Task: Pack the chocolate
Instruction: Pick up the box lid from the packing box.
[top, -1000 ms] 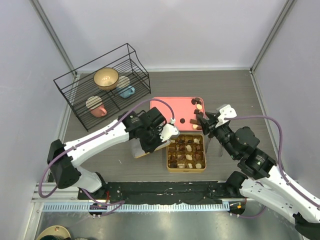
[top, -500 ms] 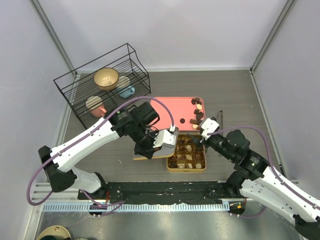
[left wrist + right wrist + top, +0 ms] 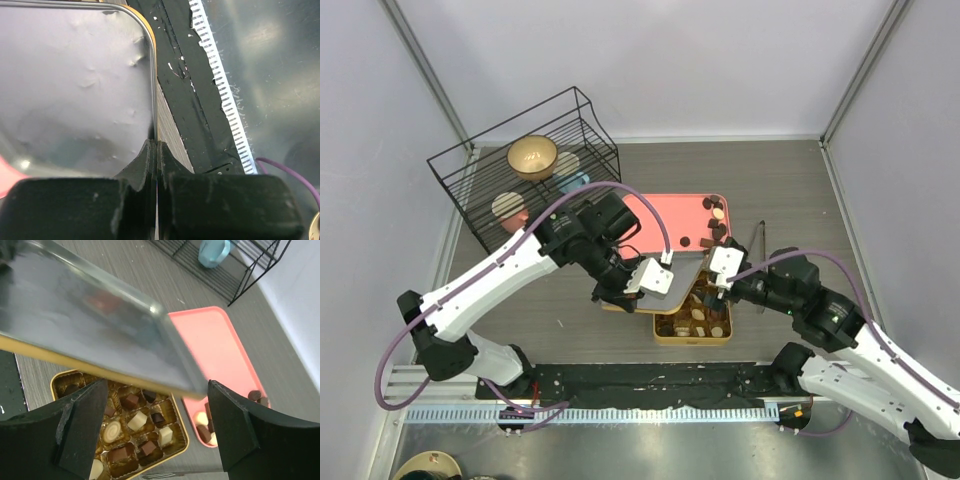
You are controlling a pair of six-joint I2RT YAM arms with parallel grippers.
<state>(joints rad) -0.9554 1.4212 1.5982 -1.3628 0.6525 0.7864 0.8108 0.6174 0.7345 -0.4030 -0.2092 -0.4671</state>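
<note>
My left gripper pinches only one edge of the lid, so my right gripper must next go left in the top view and close on the lid's loose end.
My left gripper (image 3: pixel 642 281) is shut on the edge of a flat tin lid (image 3: pixel 677 277), silver inside with a gold rim, held tilted over the gold tin (image 3: pixel 692 334). In the left wrist view the lid (image 3: pixel 75 90) fills the upper left, pinched at my left gripper (image 3: pixel 157 148). The tin (image 3: pixel 192 440) holds chocolate (image 3: pixel 137 420) in a moulded plastic insert, dark, light brown and cream. My right gripper (image 3: pixel 719 281) stands open at the lid's right edge. In its view the lid (image 3: pixel 90 335) spans above the gap of my right gripper (image 3: pixel 156 392). More chocolate (image 3: pixel 716 214) lies on the pink tray (image 3: pixel 665 212).
A black wire rack (image 3: pixel 525 170) with a gold bowl and cups stands at the back left. A thin dark tool (image 3: pixel 761 245) lies right of the pink tray. Both arms crowd the space around the tin.
My left arm carried the lid rightwards, over the gold tin. My right gripper came away from the pink tray toward the tin's right side and opened wide.
</note>
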